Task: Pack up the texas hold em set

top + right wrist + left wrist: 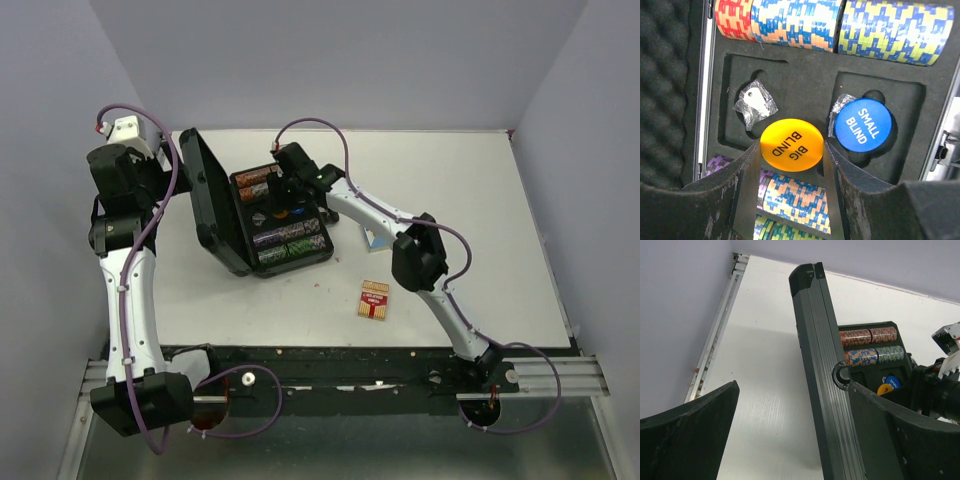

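I will move my right gripper down and across to the case's pocket, which is below and to the left of my gripper in the top view. The SMALL BLIND button fills the other pocket.
The black case lies open at the back left of the table, its lid standing upright. Rows of multicoloured chips fill its tray. My right gripper is over the tray and shut on the orange "BIG BLIND" button, held just above a foam pocket. The blue "SMALL BLIND" button lies in the pocket to its right. My left gripper is open, with the lid's edge between its fingers, close against the right finger. A red card deck lies on the table.
A small plastic bag with a metal piece sits in the left foam pocket. A pale blue box lies partly hidden under my right arm. The side wall stands close behind the left arm.
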Motion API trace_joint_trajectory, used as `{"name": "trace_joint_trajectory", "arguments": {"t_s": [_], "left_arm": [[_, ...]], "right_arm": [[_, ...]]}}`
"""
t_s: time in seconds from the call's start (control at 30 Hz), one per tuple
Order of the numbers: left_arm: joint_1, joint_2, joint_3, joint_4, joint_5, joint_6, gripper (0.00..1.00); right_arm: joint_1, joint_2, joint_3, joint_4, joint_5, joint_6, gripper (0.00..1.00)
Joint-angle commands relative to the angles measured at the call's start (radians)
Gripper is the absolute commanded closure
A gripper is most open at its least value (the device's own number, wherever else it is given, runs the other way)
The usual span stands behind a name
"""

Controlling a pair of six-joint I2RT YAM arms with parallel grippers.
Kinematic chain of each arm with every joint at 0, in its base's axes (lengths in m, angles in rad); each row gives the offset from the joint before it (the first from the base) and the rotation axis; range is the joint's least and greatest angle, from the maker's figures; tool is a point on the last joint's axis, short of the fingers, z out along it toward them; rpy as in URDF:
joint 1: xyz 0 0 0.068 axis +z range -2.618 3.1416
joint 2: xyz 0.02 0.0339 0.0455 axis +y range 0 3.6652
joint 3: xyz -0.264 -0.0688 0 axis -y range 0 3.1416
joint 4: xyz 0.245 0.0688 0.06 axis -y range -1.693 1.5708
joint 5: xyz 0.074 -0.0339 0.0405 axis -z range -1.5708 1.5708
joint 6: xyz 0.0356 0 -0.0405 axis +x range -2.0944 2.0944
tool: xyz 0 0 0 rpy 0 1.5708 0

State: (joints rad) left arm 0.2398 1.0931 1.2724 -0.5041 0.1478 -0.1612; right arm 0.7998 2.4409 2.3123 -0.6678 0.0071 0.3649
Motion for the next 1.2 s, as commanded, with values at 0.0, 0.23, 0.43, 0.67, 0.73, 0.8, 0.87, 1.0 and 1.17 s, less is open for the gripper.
{"name": "trace_joint_trajectory", "arguments": {"t_s": [0.0,0.23,0.43,0.67,0.73,0.8,0.87,1.0,1.17], "left_arm": [[-0.005,-0.019,-0.016,-0.001,-0.008,0.008,0.02],[-0.007,-0.016,-0.016,-0.001,0.004,0.008,0.01],[-0.049,-0.025,-0.027,-0.022,-0.043,0.044,0.01],[-0.094,-0.059,-0.065,-0.025,-0.045,0.031,0.01],[-0.097,-0.065,-0.073,-0.030,-0.045,0.023,0.01],[-0.105,-0.070,-0.077,-0.033,-0.050,0.023,0.01],[-0.109,-0.076,-0.084,-0.033,-0.056,0.023,0.01],[-0.117,-0.082,-0.093,-0.033,-0.059,0.025,0.01],[-0.126,-0.093,-0.099,-0.036,-0.070,0.034,0.01]], "right_arm": [[0.012,0.056,0.059,-0.030,-0.071,-0.006,0.60],[0.024,0.115,0.096,0.007,-0.119,0.017,0.60],[0.042,0.179,0.188,0.033,-0.136,0.039,0.62],[0.047,0.210,0.206,0.043,-0.121,0.057,0.63],[0.052,0.219,0.220,0.050,-0.118,0.062,0.63],[0.059,0.227,0.228,0.051,-0.110,0.060,0.63],[0.062,0.231,0.229,0.053,-0.110,0.060,0.63],[0.064,0.239,0.229,0.053,-0.093,0.052,0.63],[0.070,0.254,0.237,0.047,-0.047,0.042,0.63]]}}
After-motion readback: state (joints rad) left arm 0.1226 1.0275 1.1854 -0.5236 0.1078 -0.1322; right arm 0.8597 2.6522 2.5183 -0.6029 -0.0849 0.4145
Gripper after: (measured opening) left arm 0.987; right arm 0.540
